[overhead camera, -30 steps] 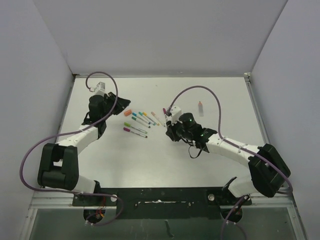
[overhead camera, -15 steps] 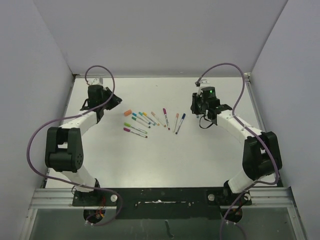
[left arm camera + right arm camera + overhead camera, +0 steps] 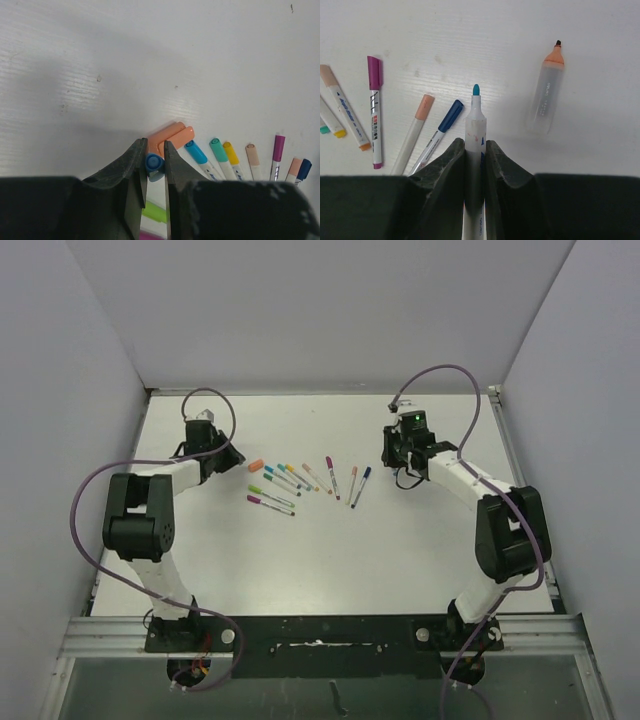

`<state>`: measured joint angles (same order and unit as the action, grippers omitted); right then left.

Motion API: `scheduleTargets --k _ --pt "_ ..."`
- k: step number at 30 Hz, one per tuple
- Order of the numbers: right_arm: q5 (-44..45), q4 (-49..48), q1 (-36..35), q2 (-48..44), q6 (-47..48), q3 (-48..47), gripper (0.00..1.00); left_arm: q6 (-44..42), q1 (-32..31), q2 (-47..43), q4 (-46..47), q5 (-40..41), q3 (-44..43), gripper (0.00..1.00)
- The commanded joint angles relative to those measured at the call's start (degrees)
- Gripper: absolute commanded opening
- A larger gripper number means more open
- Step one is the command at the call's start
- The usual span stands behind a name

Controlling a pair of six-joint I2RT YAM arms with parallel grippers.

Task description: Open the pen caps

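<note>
The small blue pen cap goes down in my left gripper to the table beside the fat orange cap (image 3: 170,138) next, and the gripper releases it.
My left gripper (image 3: 155,159) is shut on a small blue pen cap (image 3: 154,163), held just above the table. It is at the left end of the pen row in the top view (image 3: 230,455). A fat orange cap (image 3: 170,138) lies just beyond the fingertips. My right gripper (image 3: 475,142) is shut on a pale pen barrel (image 3: 475,125) with a bare teal tip. It is at the back right in the top view (image 3: 394,452). Capped pens (image 3: 290,480) lie in a row mid-table, with blue (image 3: 196,151), teal (image 3: 218,148) and yellow (image 3: 230,152) caps.
An uncapped orange highlighter barrel (image 3: 546,92) lies right of the held pen. A magenta-capped pen (image 3: 374,100), a peach-capped pen (image 3: 417,127) and a dark-blue-capped pen (image 3: 442,130) lie to its left. Grey walls (image 3: 90,370) enclose the white table (image 3: 320,560).
My right gripper has moved from beside the pen row to the back right, carrying the pen barrel. My left gripper has stayed near the orange cap, moving down toward the table.
</note>
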<state>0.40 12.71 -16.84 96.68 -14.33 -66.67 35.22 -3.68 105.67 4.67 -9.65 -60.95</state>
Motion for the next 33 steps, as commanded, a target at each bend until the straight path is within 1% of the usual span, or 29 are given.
scheduleTargets --k 1,6,11,20,26,33 --pt "-0.4 -0.81 0.39 0.63 0.76 -3.21 0.0 -1.62 0.26 1.58 1.33 -0.24 -2.49 0.0" --pt "-0.15 -0.83 0.49 1.5 0.88 -3.79 0.0 -1.63 0.26 2.78 2.22 -0.42 -1.55 0.0" --pt "-0.23 -0.85 0.48 2.37 1.01 -4.31 0.0 -1.49 0.28 3.64 2.91 -1.31 -0.96 0.04" --pt "0.45 -1.21 0.49 6.27 1.49 -5.58 0.0 -0.91 0.34 3.79 3.66 -1.72 0.33 0.15" --pt "2.75 -2.5 0.44 9.25 1.81 -6.55 0.0 -0.31 0.63 3.56 3.95 -2.05 0.99 0.2" --pt "4.58 -2.98 0.43 11.86 2.55 -8.42 0.0 0.39 1.97 2.48 4.4 -3.25 2.15 0.3"
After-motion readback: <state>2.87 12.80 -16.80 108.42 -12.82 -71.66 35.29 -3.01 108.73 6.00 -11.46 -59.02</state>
